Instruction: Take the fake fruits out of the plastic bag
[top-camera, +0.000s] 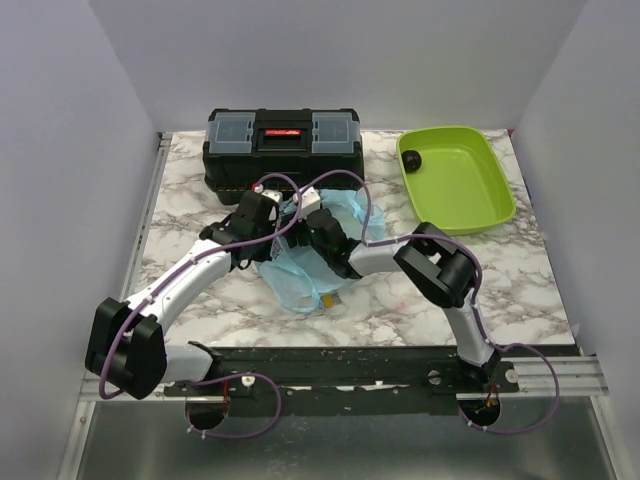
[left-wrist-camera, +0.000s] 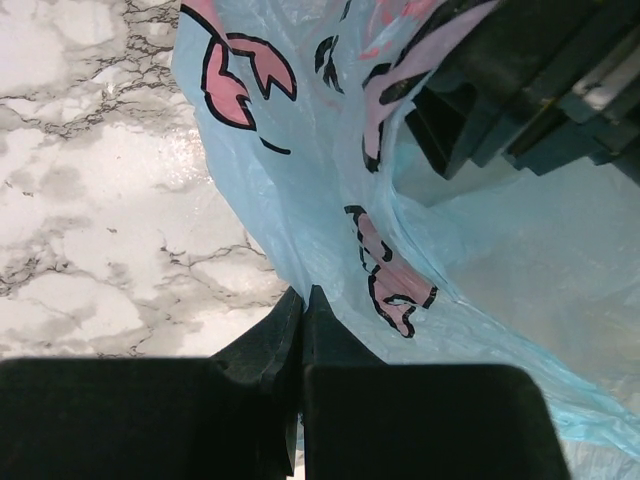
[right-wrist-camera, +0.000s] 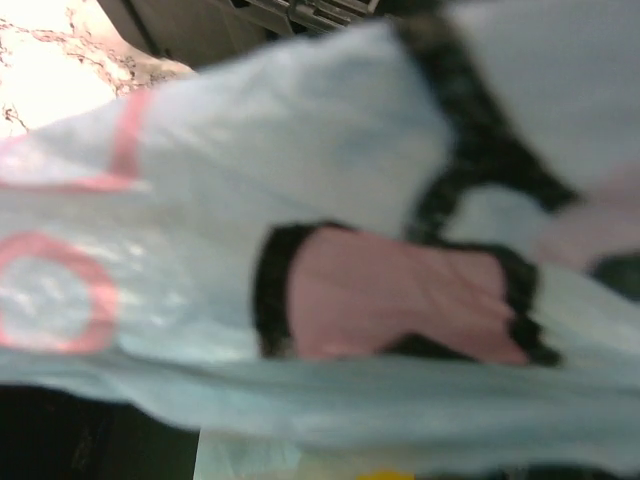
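The right gripper will next lift clear, go down beside the tray's dark fruit and let go, because the tray is outward and to the gripper's right in the top view.
The light-blue plastic bag (top-camera: 300, 275) lies crumpled mid-table, printed with pink and black marks (left-wrist-camera: 385, 265). My left gripper (left-wrist-camera: 302, 300) is shut, pinching the bag's thin film at its upper left edge (top-camera: 278, 222). My right gripper (top-camera: 320, 236) reaches into the bag's mouth from the right. Its fingers are hidden, because blurred bag film (right-wrist-camera: 330, 300) fills the right wrist view. One dark round fake fruit (top-camera: 412, 158) sits in the green tray. A yellow patch (right-wrist-camera: 385, 475) shows under the film. Other fruits are hidden.
A black toolbox (top-camera: 285, 148) stands at the back, just behind the bag. The lime-green tray (top-camera: 470, 190) is at the back right. A small yellow thing (top-camera: 327, 298) shows at the bag's near edge. Purple cables loop over both wrists.
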